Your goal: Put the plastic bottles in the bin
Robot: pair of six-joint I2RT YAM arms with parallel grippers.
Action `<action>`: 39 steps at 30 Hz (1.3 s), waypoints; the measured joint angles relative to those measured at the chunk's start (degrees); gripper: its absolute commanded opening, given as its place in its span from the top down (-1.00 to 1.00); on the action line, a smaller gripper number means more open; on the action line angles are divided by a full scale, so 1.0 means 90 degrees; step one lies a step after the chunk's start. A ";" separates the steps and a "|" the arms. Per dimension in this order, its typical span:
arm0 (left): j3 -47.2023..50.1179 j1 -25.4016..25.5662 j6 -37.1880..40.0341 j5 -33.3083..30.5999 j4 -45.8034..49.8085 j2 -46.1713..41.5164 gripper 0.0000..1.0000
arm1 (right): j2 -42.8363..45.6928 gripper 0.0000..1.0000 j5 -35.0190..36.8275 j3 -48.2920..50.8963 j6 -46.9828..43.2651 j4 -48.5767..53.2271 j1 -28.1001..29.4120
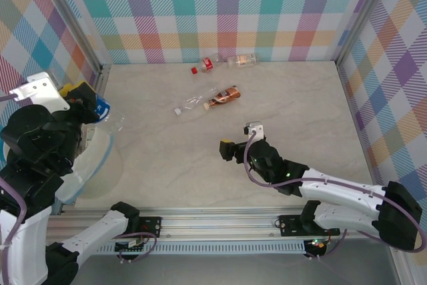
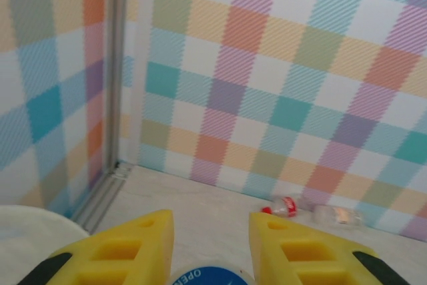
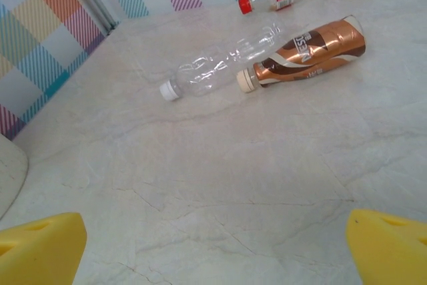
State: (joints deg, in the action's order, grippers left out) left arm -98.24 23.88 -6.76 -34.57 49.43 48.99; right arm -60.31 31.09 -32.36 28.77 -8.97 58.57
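Note:
The clear bottle sticks out past the bin's table-side rim, so my left gripper should swing over the cream-white bin's opening (image 1: 83,159) (image 2: 32,239) next and tilt down to let the bottle go.
My left gripper (image 1: 90,101) is shut on a clear bottle with a blue label (image 1: 102,107), held high above the table just right of the cream-white bin (image 1: 101,158) at the left edge. In the left wrist view the bottle's blue-topped cap (image 2: 210,276) sits between the yellow fingers (image 2: 127,251). My right gripper (image 1: 237,141) hovers open over bare table at mid-right, its fingertips (image 3: 40,248) far apart. Ahead of it lie a clear bottle with a white cap (image 3: 223,65) and a brown bottle (image 3: 307,51). A red-labelled bottle (image 1: 205,66) and a pale-labelled bottle (image 1: 242,61) rest by the back wall.
Plaid walls close in the marble table (image 1: 287,111) on three sides, with a metal post (image 1: 100,71) in the back left corner. The left arm covers much of the bin. The bin's rim (image 3: 10,171) shows at the left of the right wrist view.

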 measured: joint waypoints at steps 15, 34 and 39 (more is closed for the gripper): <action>0.0646 -0.0114 0.2361 -0.4303 -0.0493 0.0243 1.00 | -0.1056 -0.99 -0.0134 -0.0631 -0.0129 -0.0272 -0.0012; 0.1127 -0.3730 0.1231 -0.2900 0.0903 0.2149 -1.00 | -0.0437 -1.00 -0.0243 -0.0257 -0.0197 -0.0328 -0.0056; 0.0355 -0.3650 0.0806 -0.2030 0.1370 0.2159 -1.00 | -0.0381 -0.99 -0.0206 -0.0223 -0.0172 -0.0192 -0.0097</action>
State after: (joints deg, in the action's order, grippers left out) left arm -95.04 -8.97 0.49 -52.84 61.76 68.42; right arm -63.75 29.23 -34.37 27.22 -10.70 57.69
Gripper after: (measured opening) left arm 0.999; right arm 0.997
